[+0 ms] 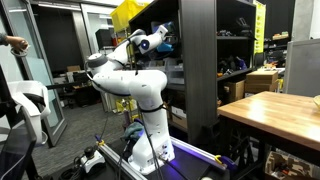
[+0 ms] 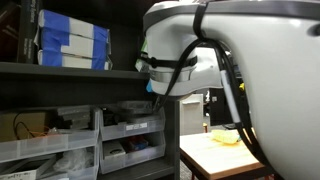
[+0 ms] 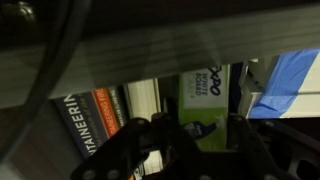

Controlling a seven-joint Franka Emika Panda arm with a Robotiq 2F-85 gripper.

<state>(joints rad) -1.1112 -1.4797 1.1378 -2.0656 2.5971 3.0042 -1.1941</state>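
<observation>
Next, my gripper pushes the box farther outward, above the shelf board (image 3: 150, 50), and releases it, since the slot beside the white book lies outward of my gripper.
In the wrist view my gripper (image 3: 193, 142) reaches into a shelf under a dark shelf board (image 3: 150, 50). Its two dark fingers (image 3: 140, 140) stand on either side of a green and white box (image 3: 205, 105) that sits upright among books, and they are shut on its sides. Left of the box are a white book (image 3: 143, 100) and a dark book (image 3: 85, 135) with white lettering on its spine. In an exterior view the white arm (image 1: 135, 80) stretches its gripper (image 1: 160, 40) into the tall dark shelf unit (image 1: 200, 60).
A blue object (image 3: 290, 80) lies right of the box. A wooden table (image 1: 275, 105) stands beside the shelf unit, with something yellow on top. Blue and white boxes (image 2: 70, 40) and plastic drawers (image 2: 130, 140) fill nearby shelves. A person's hand (image 1: 12, 42) shows at the edge.
</observation>
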